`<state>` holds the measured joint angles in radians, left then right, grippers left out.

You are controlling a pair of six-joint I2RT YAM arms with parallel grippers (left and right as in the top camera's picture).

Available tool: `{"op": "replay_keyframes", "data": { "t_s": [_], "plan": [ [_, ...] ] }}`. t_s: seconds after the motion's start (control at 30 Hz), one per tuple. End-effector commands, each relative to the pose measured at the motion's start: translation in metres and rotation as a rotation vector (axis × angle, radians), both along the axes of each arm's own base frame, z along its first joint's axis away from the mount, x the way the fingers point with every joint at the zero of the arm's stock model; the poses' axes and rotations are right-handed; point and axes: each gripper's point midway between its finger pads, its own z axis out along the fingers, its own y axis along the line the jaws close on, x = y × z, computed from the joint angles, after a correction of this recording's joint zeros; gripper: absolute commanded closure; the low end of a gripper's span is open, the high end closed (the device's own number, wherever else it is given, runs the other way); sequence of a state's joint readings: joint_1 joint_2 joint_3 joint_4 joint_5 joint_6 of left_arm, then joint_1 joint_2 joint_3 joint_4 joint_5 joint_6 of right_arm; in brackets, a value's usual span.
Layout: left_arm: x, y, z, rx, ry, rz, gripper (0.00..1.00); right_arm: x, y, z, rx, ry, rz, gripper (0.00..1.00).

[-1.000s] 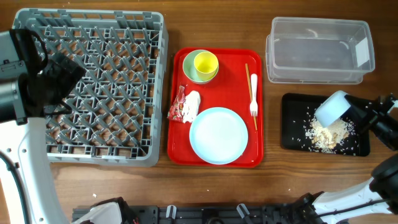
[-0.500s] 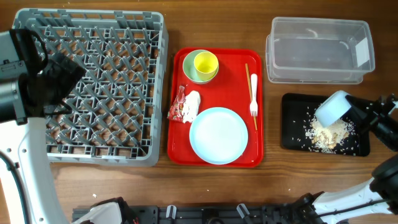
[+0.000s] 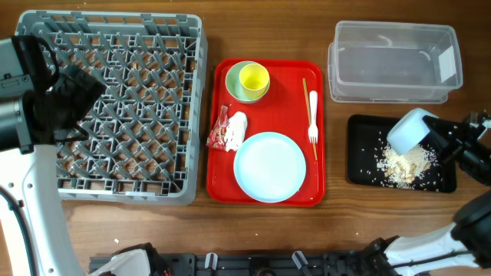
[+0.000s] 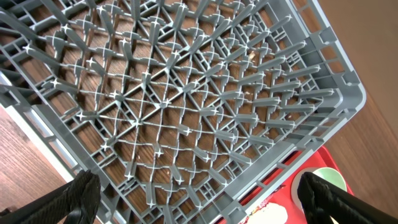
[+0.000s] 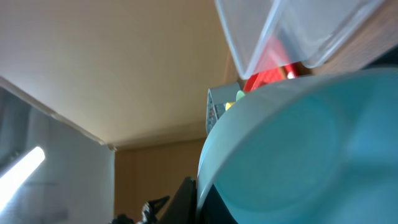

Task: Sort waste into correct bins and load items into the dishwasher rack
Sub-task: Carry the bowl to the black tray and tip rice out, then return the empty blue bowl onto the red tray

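Observation:
My right gripper turns the small light blue bowl (image 3: 409, 130) upright next and lowers it beside the chopsticks on the red tray, since the bowl is empty.
My right gripper (image 3: 434, 138) is shut on the rim of the small light blue bowl (image 3: 409, 130), holding it tipped over the black tray (image 3: 360, 172). A pile of rice scraps (image 3: 401, 164) lies on that tray. In the right wrist view the bowl (image 5: 311, 149) fills the lower right of the frame, with one finger (image 5: 186, 199) against its rim. My left gripper (image 4: 199, 208) hangs open over the grey dishwasher rack (image 3: 115, 107), holding nothing. On the red tray (image 3: 288, 100) are the yellow cup (image 3: 254, 78) inside the green bowl (image 3: 236, 92), the plate (image 3: 269, 166), fork (image 3: 312, 115), chopsticks (image 3: 305, 96), wrapper (image 3: 221, 129) and tissue (image 3: 238, 129).
The clear tub (image 3: 391, 65) stands behind the black tray at the back right. The left arm (image 3: 46, 103) covers the rack's left edge. Bare wooden table shows between the rack, red tray and bins.
The light blue bowl and my right gripper have shifted slightly up and back over the black tray. The left arm has not moved.

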<state>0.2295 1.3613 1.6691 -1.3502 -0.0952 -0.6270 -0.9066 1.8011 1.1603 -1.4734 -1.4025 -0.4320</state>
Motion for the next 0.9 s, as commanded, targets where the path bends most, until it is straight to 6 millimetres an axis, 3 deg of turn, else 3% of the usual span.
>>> {"op": "replay_keyframes", "data": {
  "t_s": [0.0,0.1,0.2,0.27,0.3,0.4,0.5,0.63,0.77,0.87],
  "plan": [
    [0.000,0.001,0.003,-0.003,-0.013,0.013,0.00,0.005,0.026,0.044,-0.154,-0.157,0.076,0.95],
    [-0.001,0.001,0.003,-0.003,-0.013,0.013,0.00,0.015,0.061,0.072,-0.307,-0.160,0.211,0.95],
    [-0.001,0.001,0.003,-0.003,-0.013,0.013,0.00,0.036,0.086,0.069,-0.660,0.046,0.244,0.96],
    [-0.001,0.001,0.003,-0.003,-0.013,0.013,0.00,0.046,0.122,0.079,-0.827,0.016,0.259,0.96],
    [-0.001,0.001,0.003,-0.003,-0.013,0.013,0.00,0.049,0.161,0.085,-0.904,-0.033,0.299,0.96],
    [-0.001,0.001,0.003,-0.003,-0.013,0.013,0.00,0.055,0.225,0.078,-1.040,-0.084,0.350,0.96],
    [0.000,0.001,0.003,-0.003,-0.012,0.013,0.00,0.064,0.269,0.048,-1.232,-0.050,0.319,0.96],
    [0.000,0.001,0.003,-0.003,-0.012,0.013,0.00,0.068,0.298,-0.007,-1.379,0.055,0.328,0.96],
    [0.000,0.001,0.003,-0.003,-0.012,0.013,0.00,0.072,0.306,-0.066,-1.416,0.179,0.394,0.96],
    [0.000,0.001,0.003,-0.003,-0.012,0.013,0.00,0.074,0.312,-0.088,-1.413,0.207,0.436,0.96]
  ]
}}
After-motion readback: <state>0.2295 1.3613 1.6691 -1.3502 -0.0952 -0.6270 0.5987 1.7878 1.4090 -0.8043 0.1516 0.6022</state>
